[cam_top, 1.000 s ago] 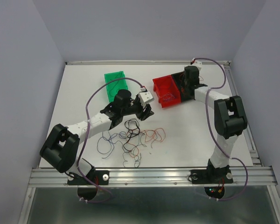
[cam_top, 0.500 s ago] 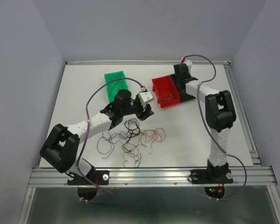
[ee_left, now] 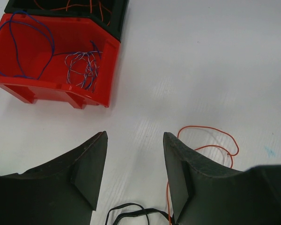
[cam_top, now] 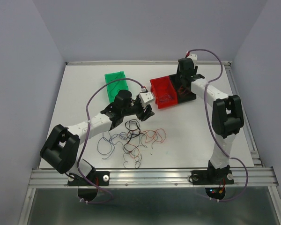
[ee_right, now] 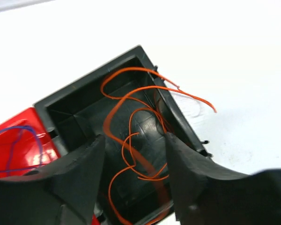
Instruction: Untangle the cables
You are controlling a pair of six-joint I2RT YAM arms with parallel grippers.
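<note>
My right gripper should next pass the black bin's rim opposite the red bin, lower and turn onto an orange wire overhanging that rim.
The cables lie as a loose tangle of red, orange, black and blue-purple strands on the white table in front of the left arm. My left gripper hovers open just beyond the tangle. Nothing is between its fingers; a black strand and an orange loop lie under and beside them. My right gripper is open above the black bin. Orange wires lie loose inside the bin, one blurred between the jaws and one hanging over the rim.
A red bin holding blue-purple wires stands against the black bin at the back right. A green bin stands at the back, left of centre. The table's raised frame runs along the back and right edges.
My right gripper has gone from shut to open over the black bin, letting go of an orange wire, and its wrist shifted. The left arm has not moved.
</note>
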